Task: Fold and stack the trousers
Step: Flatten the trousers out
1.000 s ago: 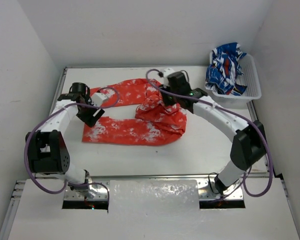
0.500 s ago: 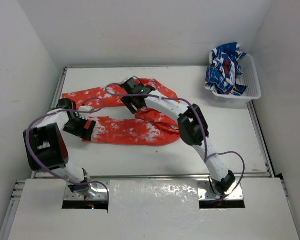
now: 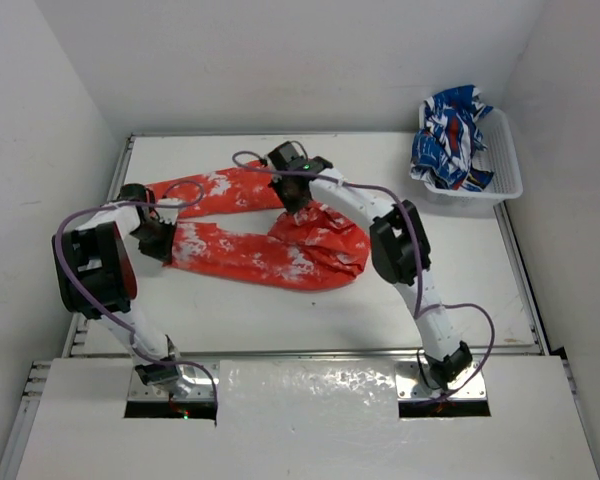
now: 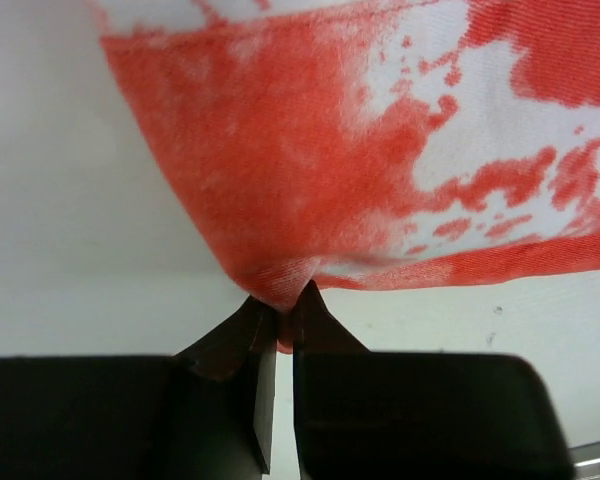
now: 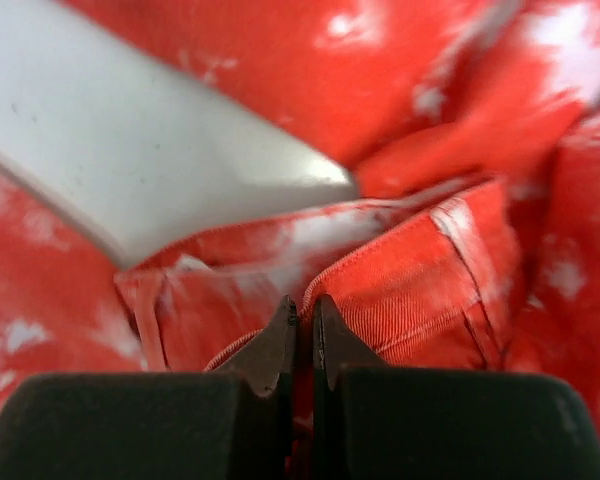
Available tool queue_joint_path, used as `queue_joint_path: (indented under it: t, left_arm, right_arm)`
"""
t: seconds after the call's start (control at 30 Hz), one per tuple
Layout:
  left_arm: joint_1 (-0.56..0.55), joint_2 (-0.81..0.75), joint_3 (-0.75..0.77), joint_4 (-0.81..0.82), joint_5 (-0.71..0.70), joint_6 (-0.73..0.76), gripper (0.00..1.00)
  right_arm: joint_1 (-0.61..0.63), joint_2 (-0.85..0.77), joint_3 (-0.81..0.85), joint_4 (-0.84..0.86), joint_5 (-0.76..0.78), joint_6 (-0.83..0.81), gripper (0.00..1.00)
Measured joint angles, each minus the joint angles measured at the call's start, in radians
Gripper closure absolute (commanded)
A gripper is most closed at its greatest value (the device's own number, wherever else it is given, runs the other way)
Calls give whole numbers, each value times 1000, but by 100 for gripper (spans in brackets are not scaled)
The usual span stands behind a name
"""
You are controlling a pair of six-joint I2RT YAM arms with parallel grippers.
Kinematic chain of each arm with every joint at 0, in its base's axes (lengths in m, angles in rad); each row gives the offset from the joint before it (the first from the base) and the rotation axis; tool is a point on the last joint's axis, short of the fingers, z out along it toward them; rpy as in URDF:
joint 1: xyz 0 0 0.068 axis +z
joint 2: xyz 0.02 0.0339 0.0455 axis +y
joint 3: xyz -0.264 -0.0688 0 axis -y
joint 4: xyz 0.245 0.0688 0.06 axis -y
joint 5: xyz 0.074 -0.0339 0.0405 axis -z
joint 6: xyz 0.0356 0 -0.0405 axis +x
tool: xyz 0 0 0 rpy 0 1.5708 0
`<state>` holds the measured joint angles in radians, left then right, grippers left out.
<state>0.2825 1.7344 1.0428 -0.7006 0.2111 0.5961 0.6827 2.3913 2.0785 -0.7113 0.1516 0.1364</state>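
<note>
The left gripper lifts the near leg's cuff high above the tabletop next, slightly left in the top view. It then releases the cuff in the air, since the trousers' waist lies bunched.
The trousers (image 3: 280, 245), bright red-orange with white speckles, lie in a sideways V on the white table, both legs pointing left and the waist bunched at the right. My left gripper (image 3: 158, 240) is shut on the cuff end of the near leg; in the left wrist view the gripper (image 4: 285, 300) pinches a fold of the trousers (image 4: 380, 150). My right gripper (image 3: 293, 195) is shut on the cloth where the far leg meets the waist. In the right wrist view that gripper (image 5: 304, 315) clamps a stitched hem of the trousers (image 5: 420, 290).
A white basket (image 3: 500, 165) at the back right holds a crumpled blue, white and red garment (image 3: 450, 135). White walls close in the table at the left, back and right. Purple cables loop over both arms.
Both grippers have closed on the trousers. The left one shifted slightly back along the near leg's end. The right one moved left, then partway back right, and the far leg now lies closer to the near one.
</note>
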Motion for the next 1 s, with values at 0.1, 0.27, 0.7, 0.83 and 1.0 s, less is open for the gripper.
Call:
queue_joint_path:
  t: [0.1, 0.27, 0.7, 0.83, 1.0]
  left_arm:
    - [21, -9, 32, 10, -21, -2, 100]
    - [143, -55, 106, 6, -34, 31, 100]
    - [230, -215, 159, -11, -13, 61, 100]
    - [229, -216, 153, -38, 31, 66, 100]
    - [215, -236, 102, -52, 55, 94, 100]
  right_arm:
    - [-39, -75, -13, 10, -45, 3, 100]
    - [-100, -513, -360, 164, -71, 51, 100]
    - [-662, -1297, -1131, 269, -33, 219, 35]
    - [-733, -1202, -1174, 266, -14, 228, 21]
    - [-761, -1104, -1126, 246, 11, 226, 38]
